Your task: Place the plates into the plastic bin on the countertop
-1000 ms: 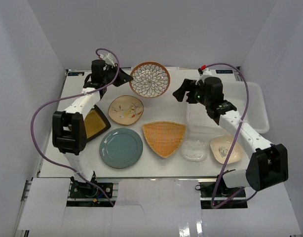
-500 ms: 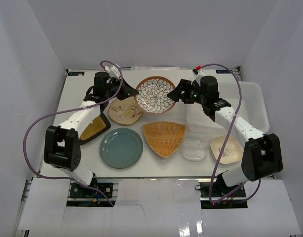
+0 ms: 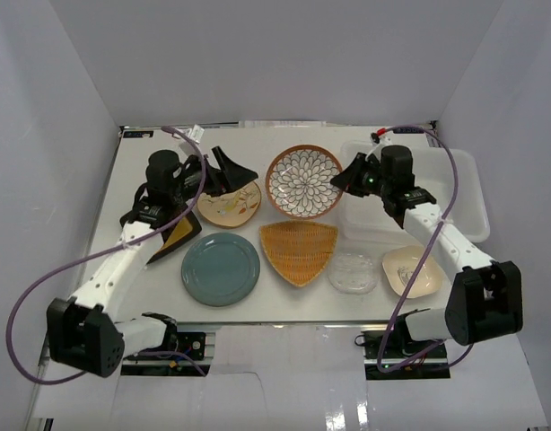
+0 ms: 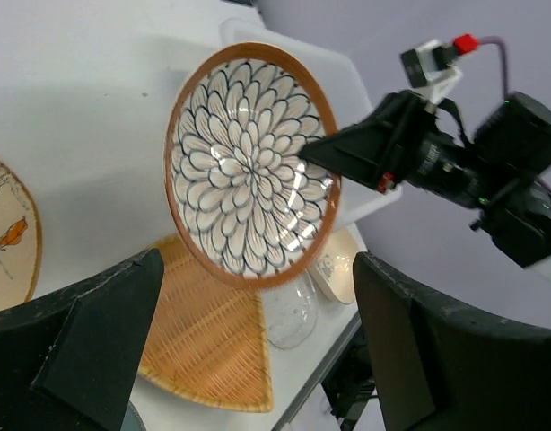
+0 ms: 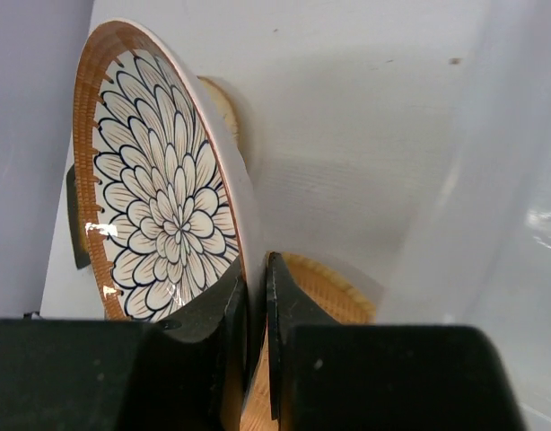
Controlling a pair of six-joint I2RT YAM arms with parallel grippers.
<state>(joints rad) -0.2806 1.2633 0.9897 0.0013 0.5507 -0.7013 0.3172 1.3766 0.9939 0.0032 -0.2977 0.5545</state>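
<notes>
The bin's empty bottom is below the robot's right gripper and to its right in the top view, so the right gripper needs to carry the brown-rimmed plate that way, lower it and let it go.
The brown-rimmed petal-patterned plate (image 3: 303,181) hangs tilted above the countertop (image 3: 159,296), and my right gripper (image 3: 349,180) is shut on its right rim. In the right wrist view, the fingers (image 5: 256,269) pinch that plate (image 5: 159,180) edge-on. My left gripper (image 3: 235,171) stands open and empty to the plate's left, above the beige floral plate (image 3: 229,202). The left wrist view shows the petal plate (image 4: 249,166) beyond its wide-open fingers (image 4: 259,269). The plastic bin (image 3: 473,193) lies just right of the right gripper.
On the countertop lie the teal plate (image 3: 221,268), orange triangular plate (image 3: 298,250), clear plate (image 3: 353,272) and cream plate (image 3: 410,270). An amber square plate (image 3: 172,231) is partly under the left arm. White walls enclose the table.
The petal plate passed from my left gripper to my right. The left opened and drew back leftward, the right shut on the rim, and the plate shifted right toward the bin.
</notes>
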